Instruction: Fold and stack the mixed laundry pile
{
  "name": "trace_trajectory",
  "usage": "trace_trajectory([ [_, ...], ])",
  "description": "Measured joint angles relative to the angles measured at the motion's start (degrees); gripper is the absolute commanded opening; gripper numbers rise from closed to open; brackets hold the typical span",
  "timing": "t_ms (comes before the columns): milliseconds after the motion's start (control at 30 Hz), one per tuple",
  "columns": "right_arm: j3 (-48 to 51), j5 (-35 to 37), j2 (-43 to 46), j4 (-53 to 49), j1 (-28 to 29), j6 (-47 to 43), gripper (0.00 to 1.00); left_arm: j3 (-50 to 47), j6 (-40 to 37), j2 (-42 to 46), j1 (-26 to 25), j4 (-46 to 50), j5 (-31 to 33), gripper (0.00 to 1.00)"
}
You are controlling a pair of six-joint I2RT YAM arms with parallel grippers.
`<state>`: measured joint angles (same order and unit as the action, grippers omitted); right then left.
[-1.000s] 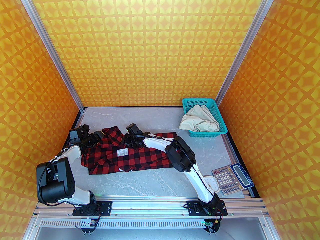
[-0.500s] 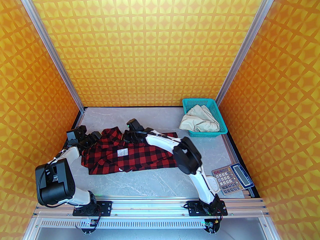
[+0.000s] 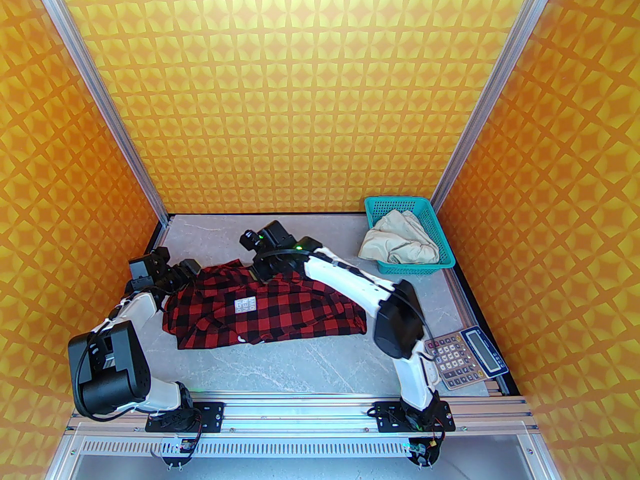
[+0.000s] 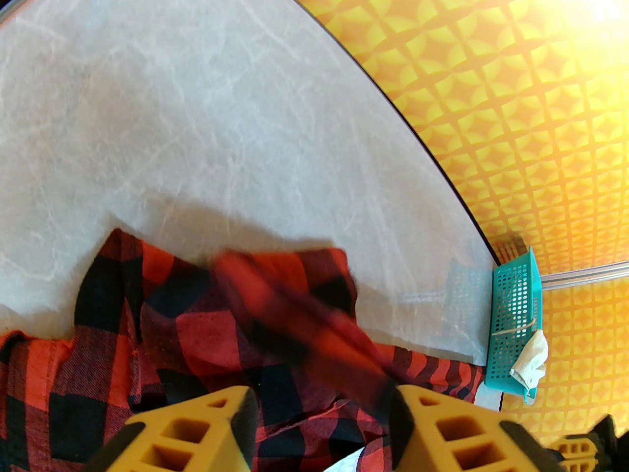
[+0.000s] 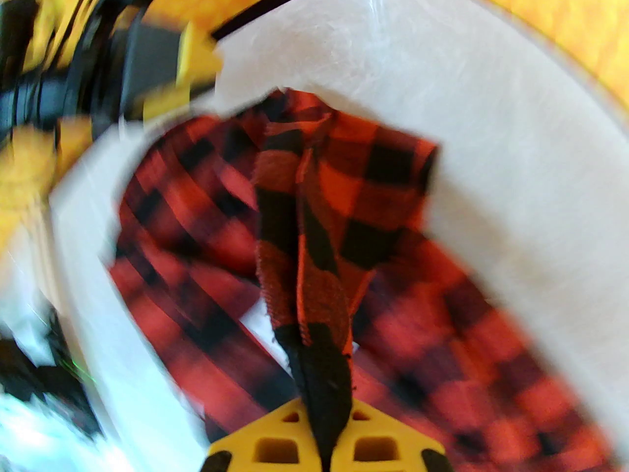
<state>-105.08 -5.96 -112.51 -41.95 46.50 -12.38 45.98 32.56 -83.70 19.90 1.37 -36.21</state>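
Note:
The narrow fold in my right gripper comes down and toward the shirt's basket-side half next. The fold is let go there, because the cloth still lies crumpled.
The red-and-black checked shirt (image 3: 280,313) lies crumpled on the left-middle of the grey table, a small white patch (image 3: 245,305) facing up. My right gripper (image 3: 256,272) is at the shirt's far edge, and in the right wrist view it (image 5: 322,426) is shut on a narrow fold of the shirt (image 5: 304,244), which hangs stretched from the fingers. My left gripper (image 3: 192,271) sits at the shirt's far-left corner; its yellow fingers (image 4: 196,430) stand apart over the checked cloth (image 4: 196,332). The cream trousers (image 3: 400,245) lie bunched in the teal basket (image 3: 442,248).
The teal basket (image 4: 513,332) stands at the far right corner against the orange wall. A calculator (image 3: 465,358) lies at the near right edge beside the right arm's lower link. Bare grey table (image 3: 310,368) stretches in front of the shirt.
My right gripper finished closing on the shirt's far edge and moved away toward the back wall, drawing the cloth with it. The left gripper drifted slightly back and left, jaws unchanged.

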Motion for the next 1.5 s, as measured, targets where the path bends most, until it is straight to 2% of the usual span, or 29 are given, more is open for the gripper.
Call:
trace_trajectory([
  [67,3.8,5.7,4.3,-0.1,-0.1,-9.9,0.00,0.3,0.0,0.2,0.0,0.2,0.0,0.50],
  [200,13.4,12.8,11.4,4.3,-1.3,-25.4,0.00,0.4,0.0,0.3,0.0,0.5,0.0,0.50],
  [367,31.6,14.1,20.7,15.7,-4.2,-39.7,0.00,0.6,-0.3,0.3,0.0,1.4,-0.3,0.50],
  [533,42.2,15.1,24.8,25.0,-5.8,-49.0,0.00,0.7,-0.7,0.3,0.0,1.9,-0.4,0.50],
  [833,46.6,16.5,26.2,31.7,-8.2,-53.9,0.00,0.6,-1.3,0.3,0.0,2.2,-0.9,0.50],
  [1000,48.9,17.1,28.3,32.2,-8.7,-52.3,0.21,0.6,-1.3,0.3,0.0,2.4,-0.9,0.50],
  [1067,51.3,17.4,29.0,31.8,-8.6,-50.7,0.38,0.6,-1.3,0.3,0.0,2.4,-0.9,0.50],
  [1200,52.6,18.0,30.3,24.7,-8.6,-44.8,0.53,0.6,-1.4,0.1,0.0,2.4,-0.9,0.50],
  [1267,51.7,17.7,31.8,20.1,-8.4,-39.4,0.65,0.6,-1.3,0.0,0.0,2.4,-0.9,0.50],
  [1400,47.2,16.6,35.0,14.1,-7.4,-23.5,0.69,0.6,-1.3,0.0,0.0,2.4,-1.1,0.50],
  [1500,41.7,16.1,35.8,11.2,-7.3,-2.4,0.66,0.6,-1.3,0.0,-0.1,2.3,-1.2,0.50],
])
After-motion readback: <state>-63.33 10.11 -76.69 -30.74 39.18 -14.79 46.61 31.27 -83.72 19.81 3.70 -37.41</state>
